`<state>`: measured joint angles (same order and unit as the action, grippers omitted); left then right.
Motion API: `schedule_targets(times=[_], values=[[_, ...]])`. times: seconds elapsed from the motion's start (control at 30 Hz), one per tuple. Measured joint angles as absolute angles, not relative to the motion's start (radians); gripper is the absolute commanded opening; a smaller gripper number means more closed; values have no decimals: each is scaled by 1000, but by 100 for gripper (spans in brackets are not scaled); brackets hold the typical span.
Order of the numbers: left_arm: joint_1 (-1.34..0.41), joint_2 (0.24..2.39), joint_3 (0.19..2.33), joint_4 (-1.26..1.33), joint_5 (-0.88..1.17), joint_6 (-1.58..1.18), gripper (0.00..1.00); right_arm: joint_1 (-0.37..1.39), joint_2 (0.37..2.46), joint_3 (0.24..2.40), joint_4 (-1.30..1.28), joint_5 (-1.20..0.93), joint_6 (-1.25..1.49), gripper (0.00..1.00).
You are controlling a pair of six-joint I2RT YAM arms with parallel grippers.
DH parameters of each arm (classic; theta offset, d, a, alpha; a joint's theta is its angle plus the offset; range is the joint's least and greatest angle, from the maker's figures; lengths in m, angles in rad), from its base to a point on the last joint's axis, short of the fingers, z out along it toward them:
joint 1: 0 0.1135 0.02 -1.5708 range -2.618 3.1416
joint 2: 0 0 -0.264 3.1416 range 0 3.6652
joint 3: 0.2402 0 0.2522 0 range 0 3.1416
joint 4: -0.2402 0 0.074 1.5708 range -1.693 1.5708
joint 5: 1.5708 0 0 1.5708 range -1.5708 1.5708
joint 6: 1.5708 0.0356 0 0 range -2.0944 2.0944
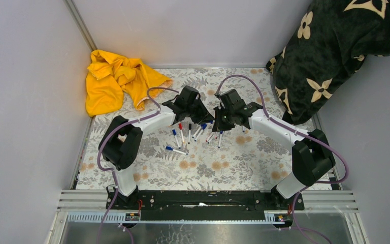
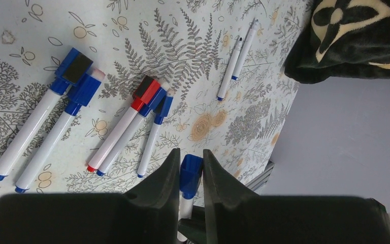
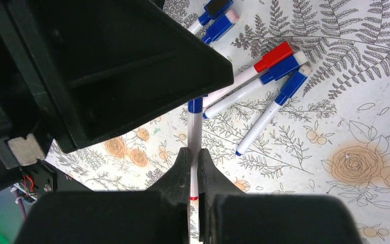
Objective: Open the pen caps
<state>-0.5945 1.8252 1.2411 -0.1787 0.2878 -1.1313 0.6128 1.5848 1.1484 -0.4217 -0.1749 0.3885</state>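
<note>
My left gripper should next pull the cap it holds off the held barrel (image 3: 195,133), to the left in the top view, to the cloth beyond the pens. Then it should lower the cap and let go of it.
My left gripper (image 1: 202,118) (image 2: 190,157) is shut on the blue cap (image 2: 191,174) of a white pen held above the table. My right gripper (image 1: 217,123) (image 3: 194,153) is shut on the same pen's white barrel (image 3: 195,133), near a thin red ring at its end. The blue cap (image 3: 195,105) sits at the barrel's far end, and the left gripper's body hides most of it. Several capped pens lie on the floral cloth: blue-capped ones (image 2: 73,81) and a red-capped one (image 2: 147,91), also seen from the right wrist (image 3: 271,57). Two slim pens (image 2: 236,61) lie apart.
A crumpled yellow cloth (image 1: 114,81) lies at the back left. A dark blanket with cream flowers (image 1: 335,51) hangs at the back right. Grey walls close in both sides. Loose pens (image 1: 182,136) lie just in front of the grippers.
</note>
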Motion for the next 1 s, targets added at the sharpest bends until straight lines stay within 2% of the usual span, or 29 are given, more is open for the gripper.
schedule_targets(times=[0.2, 0.47, 1.0], values=[[-595, 1824, 1229, -174, 287, -1129, 11, 606, 1577, 1148, -434, -178, 388, 1], [-596, 1807, 1227, -176, 279, -1136, 9, 601, 1563, 1148, -428, -195, 390, 23], [-606, 1807, 1227, -187, 279, -1165, 5, 595, 1581, 1159, -404, -201, 397, 26]])
